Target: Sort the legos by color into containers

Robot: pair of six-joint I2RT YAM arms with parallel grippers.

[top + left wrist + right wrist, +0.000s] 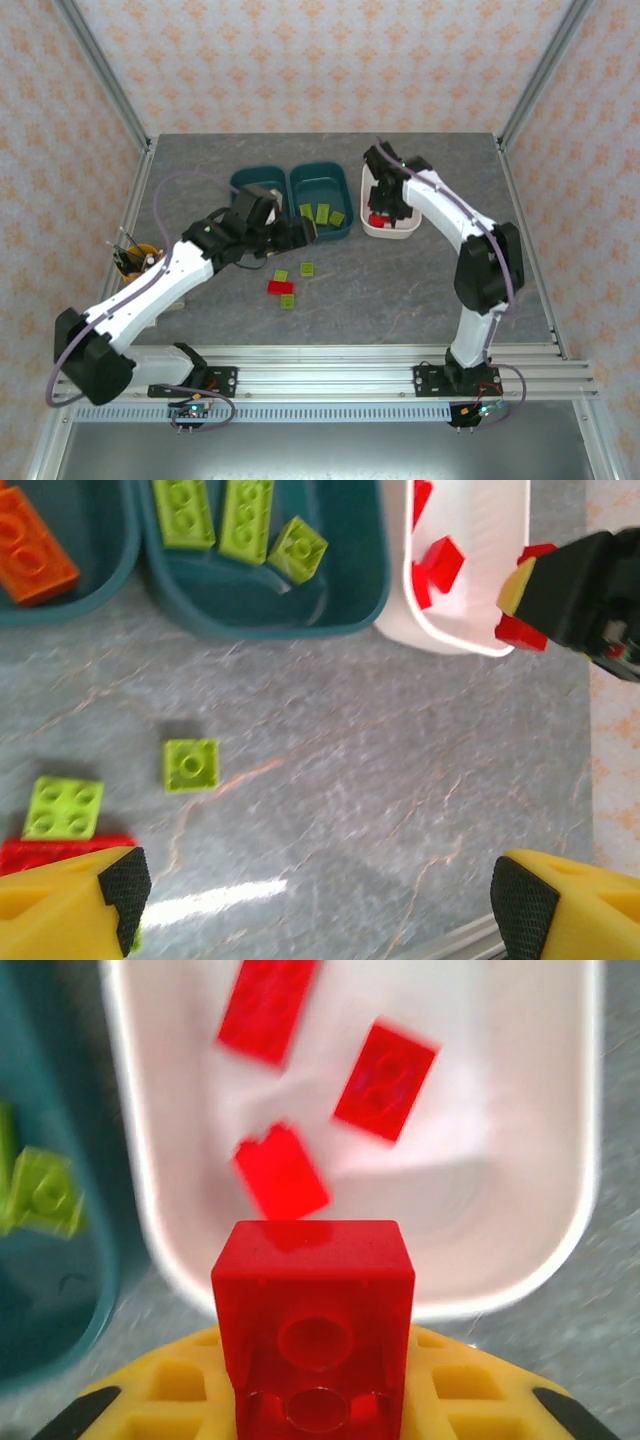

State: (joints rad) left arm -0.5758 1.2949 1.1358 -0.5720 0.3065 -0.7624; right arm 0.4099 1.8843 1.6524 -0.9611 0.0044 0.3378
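My right gripper moves outward from the white container's near rim next, over its bare bottom farther in, and releases this red lego. The white container (402,232) holds red legos.
My right gripper (315,1405) is shut on a red lego (313,1320) and holds it just above the near rim of the white container (565,1245), which has three red legos (385,1080) in it. From above, that gripper (378,200) hangs over the white container (402,232). My left gripper (320,895) is open with nothing between its fingers. It hovers over bare table by the middle teal container (322,178). Green legos (245,520) lie in that teal container (260,620). An orange lego (30,545) lies in the left teal container (245,180).
Loose on the table in front of the containers are green legos (306,268) (281,276) (288,300) and a red lego (279,287). A yellow pen cup (135,262) stands at the left beside my left arm. Metal rails run along the table's near edge.
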